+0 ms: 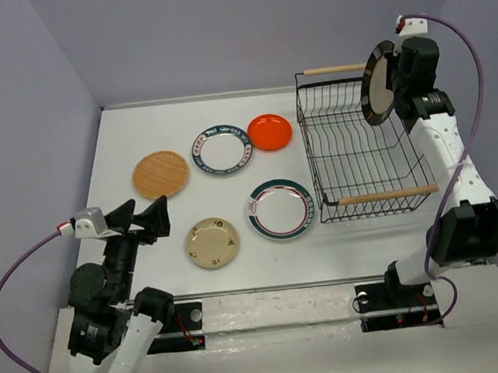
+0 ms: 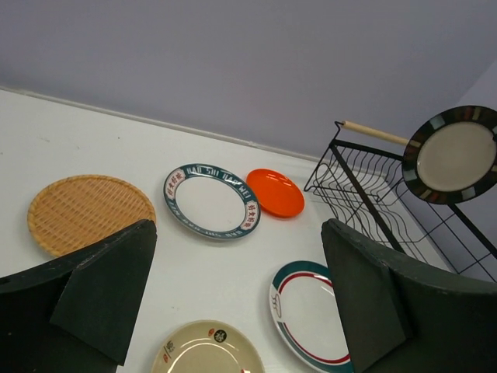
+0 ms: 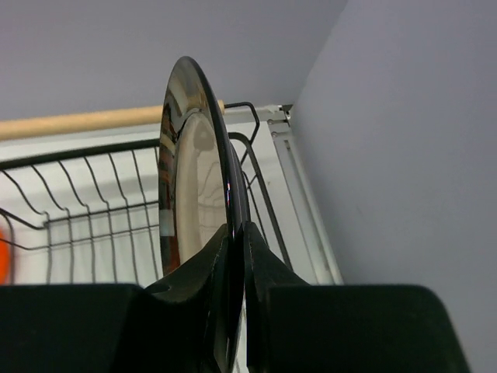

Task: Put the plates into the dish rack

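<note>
My right gripper moves down at the rack's far corner beside the wall next and opens, since the cream plate hangs on edge above the rack's empty wires.
My right gripper (image 1: 395, 84) (image 3: 238, 227) is shut on the rim of a cream plate with a dark rim (image 1: 378, 82) (image 3: 186, 179) (image 2: 454, 155), held on edge above the far right end of the black wire dish rack (image 1: 360, 145) (image 3: 70, 210) (image 2: 365, 186). On the table lie a woven tan plate (image 1: 160, 173) (image 2: 85, 211), a white plate with a patterned rim (image 1: 223, 149) (image 2: 211, 200), a small orange-red plate (image 1: 269, 132) (image 2: 275, 192), a white plate with a green and red rim (image 1: 281, 209) (image 2: 311, 318) and a beige plate (image 1: 211, 242) (image 2: 206, 350). My left gripper (image 1: 145, 217) (image 2: 233, 291) hangs open near the front left, above the table.
The rack has a light wooden handle at its far end (image 1: 335, 69) (image 3: 85, 122) and near end (image 1: 387, 194). Grey walls close in the table at the back and both sides. A purple cable (image 1: 474, 50) loops off the right wrist.
</note>
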### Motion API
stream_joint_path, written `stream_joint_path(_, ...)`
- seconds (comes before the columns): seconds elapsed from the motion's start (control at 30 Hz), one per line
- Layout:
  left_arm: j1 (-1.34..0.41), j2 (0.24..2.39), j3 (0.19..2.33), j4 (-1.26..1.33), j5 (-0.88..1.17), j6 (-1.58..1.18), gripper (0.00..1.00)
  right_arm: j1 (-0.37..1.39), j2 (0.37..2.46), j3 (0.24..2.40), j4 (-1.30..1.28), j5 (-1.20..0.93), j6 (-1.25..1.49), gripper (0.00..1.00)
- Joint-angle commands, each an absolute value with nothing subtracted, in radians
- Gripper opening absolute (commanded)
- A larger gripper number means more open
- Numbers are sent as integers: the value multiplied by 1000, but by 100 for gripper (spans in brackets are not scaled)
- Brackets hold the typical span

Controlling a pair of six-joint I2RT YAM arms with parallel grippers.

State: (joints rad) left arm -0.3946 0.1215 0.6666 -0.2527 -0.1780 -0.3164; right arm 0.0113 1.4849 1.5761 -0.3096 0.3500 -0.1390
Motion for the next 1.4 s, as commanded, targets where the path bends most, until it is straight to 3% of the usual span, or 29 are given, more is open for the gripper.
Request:
stream_joint_path(0.0, -416, 106, 664, -227, -210, -308, 99, -9, 1476, 1575, -12, 328, -365, 7)
stream_joint_path(0.6, -488, 259, 690, -264, -264, -316, 99, -83, 1643, 1554, 97, 258, -440, 7)
stream_joint_path(1.07, -512, 258, 687, -262, -265, -311, 99, -83, 1574, 1353, 144, 195, -436, 7)
stream_joint_path(1.37, -515, 253, 686, -262, -264, -313, 99, -83, 1592, 1338, 141, 193, -434, 7)
